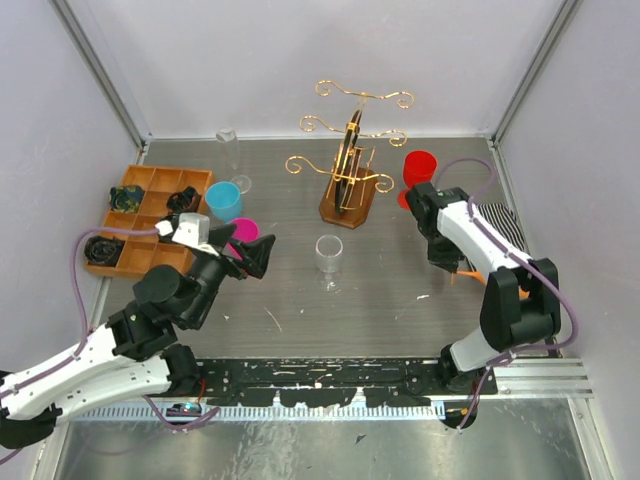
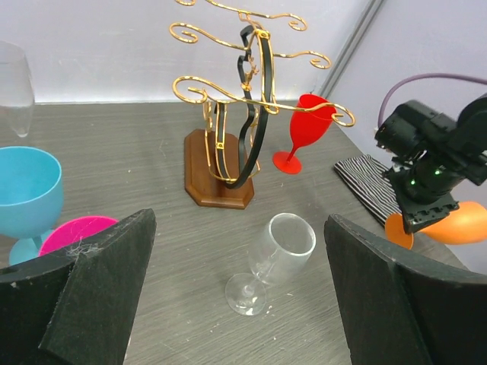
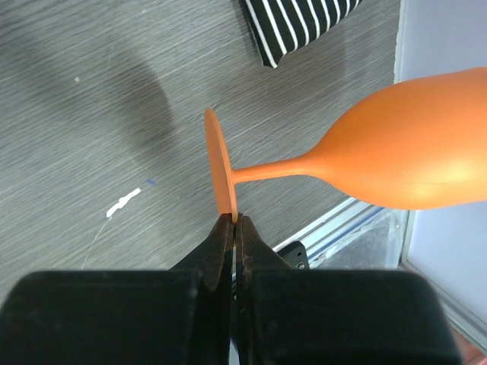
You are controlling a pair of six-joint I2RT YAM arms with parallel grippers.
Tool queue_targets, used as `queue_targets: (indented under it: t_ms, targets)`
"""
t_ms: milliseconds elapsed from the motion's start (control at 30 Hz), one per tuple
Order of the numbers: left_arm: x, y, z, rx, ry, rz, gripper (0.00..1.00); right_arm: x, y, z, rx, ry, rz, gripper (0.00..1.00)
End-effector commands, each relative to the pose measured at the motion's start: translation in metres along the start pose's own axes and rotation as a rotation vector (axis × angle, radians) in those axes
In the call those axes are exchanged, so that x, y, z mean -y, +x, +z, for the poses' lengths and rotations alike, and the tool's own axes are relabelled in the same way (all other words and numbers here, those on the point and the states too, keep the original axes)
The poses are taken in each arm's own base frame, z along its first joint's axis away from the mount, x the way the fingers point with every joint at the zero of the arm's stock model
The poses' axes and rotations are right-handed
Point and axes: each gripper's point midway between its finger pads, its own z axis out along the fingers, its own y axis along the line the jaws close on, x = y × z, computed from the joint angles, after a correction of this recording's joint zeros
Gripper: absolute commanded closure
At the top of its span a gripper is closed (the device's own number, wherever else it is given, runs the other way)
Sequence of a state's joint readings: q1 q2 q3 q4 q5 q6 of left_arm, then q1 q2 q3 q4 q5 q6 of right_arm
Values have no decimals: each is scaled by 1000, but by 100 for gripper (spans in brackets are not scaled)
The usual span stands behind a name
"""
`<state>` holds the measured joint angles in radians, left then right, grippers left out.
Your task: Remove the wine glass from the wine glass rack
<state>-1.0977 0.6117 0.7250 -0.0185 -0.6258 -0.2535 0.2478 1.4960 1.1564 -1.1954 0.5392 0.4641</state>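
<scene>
The orange wine glass points its bowl sideways, so my right gripper turns, lowers and releases the glass next, foot down, onto bare tabletop beside the striped cloth.
The wine glass rack, gold wire with a black arch on a brown wooden base, stands at the back middle of the table; I see no glass hanging on its hooks. A clear wine glass stands on its foot in front of the rack. My left gripper is open just left of it, and the clear wine glass shows between and beyond the wide fingers. My right gripper is shut on the foot rim of an orange wine glass, held sideways low at the right.
A red glass stands right of the rack. Blue and pink glasses and a tall clear one are at the left, beside a compartmented wooden tray. A striped cloth lies by the right wall.
</scene>
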Motion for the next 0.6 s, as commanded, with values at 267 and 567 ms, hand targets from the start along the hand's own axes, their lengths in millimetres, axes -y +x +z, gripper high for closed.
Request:
queue_targets:
  t_ms: [267, 567]
  targets:
    - [-28, -17, -28, 49, -56, -46, 2, 0, -5, 35, -40, 172, -26, 99]
    - [-37, -23, -39, 69, -64, -64, 3, -4, -6, 51, -2, 271, -48, 99]
